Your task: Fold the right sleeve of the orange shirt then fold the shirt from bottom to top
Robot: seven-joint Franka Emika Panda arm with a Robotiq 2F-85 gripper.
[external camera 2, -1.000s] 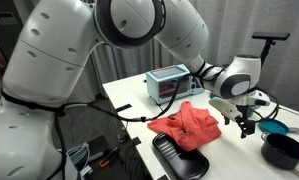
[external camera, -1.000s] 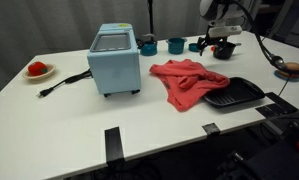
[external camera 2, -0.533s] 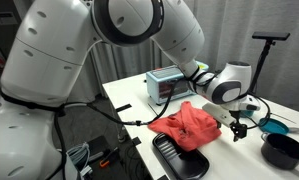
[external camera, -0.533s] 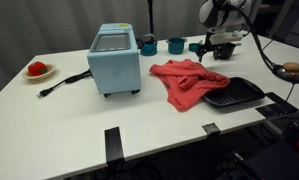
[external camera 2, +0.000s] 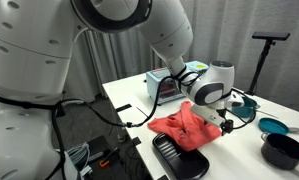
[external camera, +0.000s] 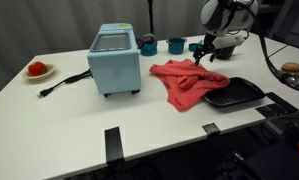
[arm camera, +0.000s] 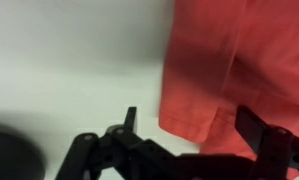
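Note:
I should move my gripper down onto the shirt's hemmed corner [external camera: 202, 67] [arm camera: 189, 114] and close it, since its open fingers are already on both sides of that cloth, just above it.
The orange-red shirt [external camera: 189, 80] lies crumpled on the white table, partly over a black tray; it also shows in the other exterior view [external camera 2: 187, 127]. My gripper [external camera: 204, 53] hangs open just above the shirt's far edge, also seen from the other exterior view [external camera 2: 225, 121]. In the wrist view the open fingers [arm camera: 189, 128] straddle a hemmed edge of the shirt [arm camera: 234, 60], with white table to the left. Nothing is held.
A light blue toaster oven [external camera: 115, 58] stands left of the shirt with its cord trailing left. A black tray [external camera: 235, 93] lies under the shirt's edge. Teal cups [external camera: 176, 45], a black bowl [external camera 2: 281, 148] and a red item on a plate [external camera: 37, 69] sit around.
The gripper has moved from over the bare table toward the shirt and lowered to its far edge. The shirt has not moved.

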